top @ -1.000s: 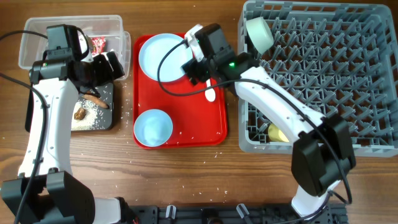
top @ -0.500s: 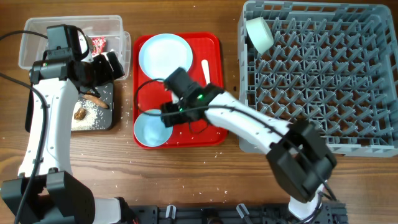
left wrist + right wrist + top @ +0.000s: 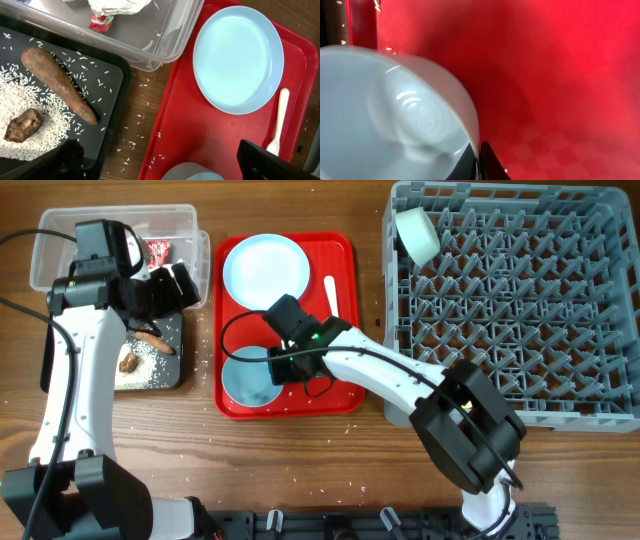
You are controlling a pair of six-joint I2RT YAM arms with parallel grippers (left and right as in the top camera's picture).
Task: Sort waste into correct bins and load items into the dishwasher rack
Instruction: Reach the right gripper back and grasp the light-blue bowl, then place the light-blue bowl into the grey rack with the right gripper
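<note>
I will lift my right gripper across to the right in the overhead view, because free rack wires (image 3: pixel 428 300) by the pale cup are there. Then I will tilt it, lower it and release.
A pale blue bowl (image 3: pixel 248 380) sits at the front of the red tray (image 3: pixel 345 385). My right gripper (image 3: pixel 283 367) is shut on its right rim. In the right wrist view the rim of the bowl (image 3: pixel 395 115) runs between the two dark fingertips of that gripper (image 3: pixel 477 162). The blue plate (image 3: pixel 265 268) and white spoon (image 3: pixel 330 292) lie further back on the tray. My left gripper (image 3: pixel 178 283) hangs open over the bins' edge, and its fingers (image 3: pixel 65 160) stand wide apart and hold nothing. A second bowl (image 3: pixel 415 232) leans in the grey rack (image 3: pixel 520 310).
The clear tub (image 3: pixel 60 240) holds a red wrapper (image 3: pixel 101 20) and crumpled paper (image 3: pixel 115 5). The black tray (image 3: pixel 172 360) holds rice (image 3: pixel 20 100), a brown stick (image 3: pixel 57 82) and a lump (image 3: pixel 22 125). Rice grains are scattered on the wood beside the red tray.
My right arm swung from the plate and spoon down to the front bowl, and its jaws closed on the rim. The left arm has not moved.
</note>
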